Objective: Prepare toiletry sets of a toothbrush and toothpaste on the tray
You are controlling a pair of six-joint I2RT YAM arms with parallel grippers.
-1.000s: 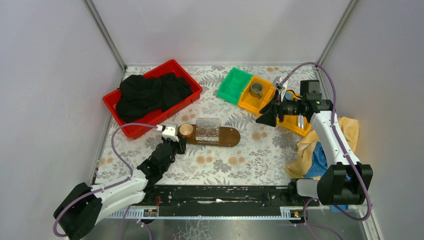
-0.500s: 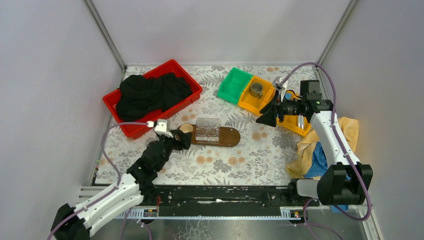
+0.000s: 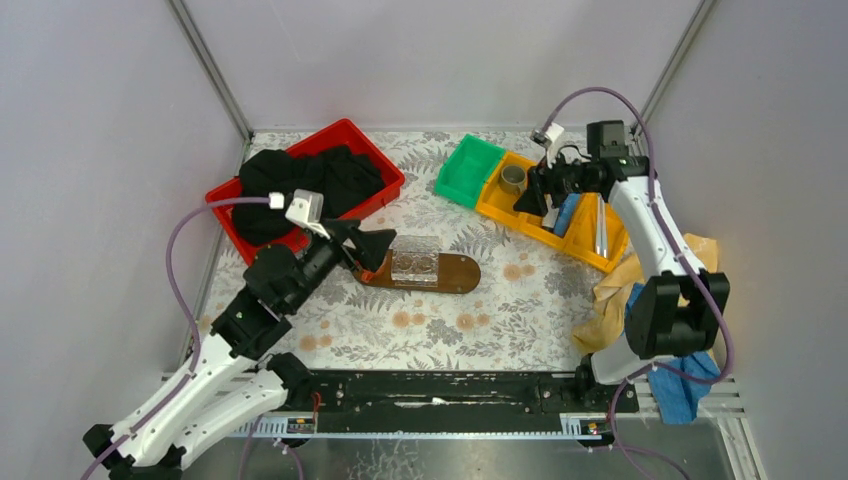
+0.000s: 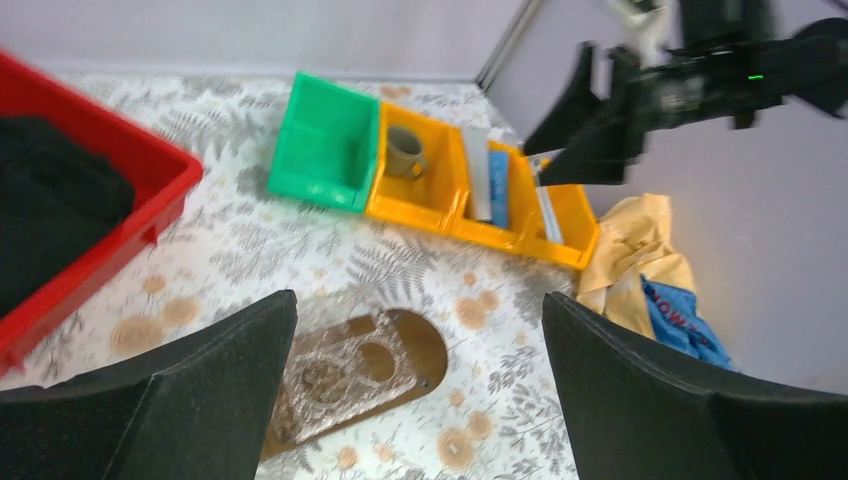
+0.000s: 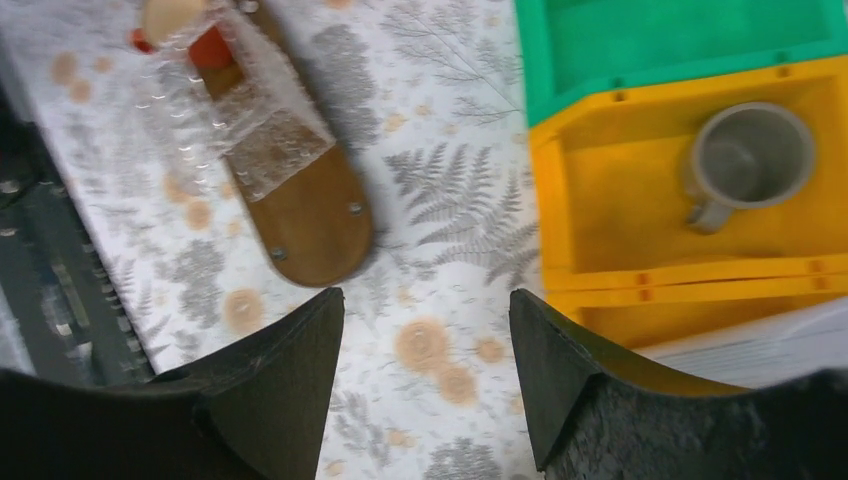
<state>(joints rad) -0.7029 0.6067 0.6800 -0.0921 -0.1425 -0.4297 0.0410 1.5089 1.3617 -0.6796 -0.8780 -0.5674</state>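
The grey cup's near rim (image 3: pixel 509 188) (image 5: pixel 704 168) is down in that bin. My right gripper will next move outward and down in there, onto the cup's rim.
The dark wooden tray (image 3: pixel 455 273) lies mid-table with a clear plastic holder (image 3: pixel 415 257) on it. It also shows in the left wrist view, tray (image 4: pixel 425 345), and the right wrist view, tray (image 5: pixel 312 220). My left gripper (image 3: pixel 372 246) hangs open and empty above the tray's left end, left gripper (image 4: pixel 420 300). A whitish toothpaste (image 4: pixel 477 178) and a blue toothpaste (image 4: pixel 500 176) lie in the middle yellow bin (image 3: pixel 560 232). The pale toothbrush (image 3: pixel 600 228) lies in the last bin. My right gripper (image 3: pixel 528 203) hovers open and empty beside those bins, right gripper (image 5: pixel 426 295).
A grey cup (image 3: pixel 513 179) stands in the first yellow bin, next to a green bin (image 3: pixel 468 170). A red crate (image 3: pixel 375 160) with black cloth sits back left. Yellow and blue cloths (image 3: pixel 640 290) lie at the right edge. A tan round object (image 5: pixel 170 15) stands at the tray's far end.
My left gripper opened wide, lifted and pulled back from the tray's left end. The right arm swung back over the yellow bins, uncovering the blue tube and toothbrush.
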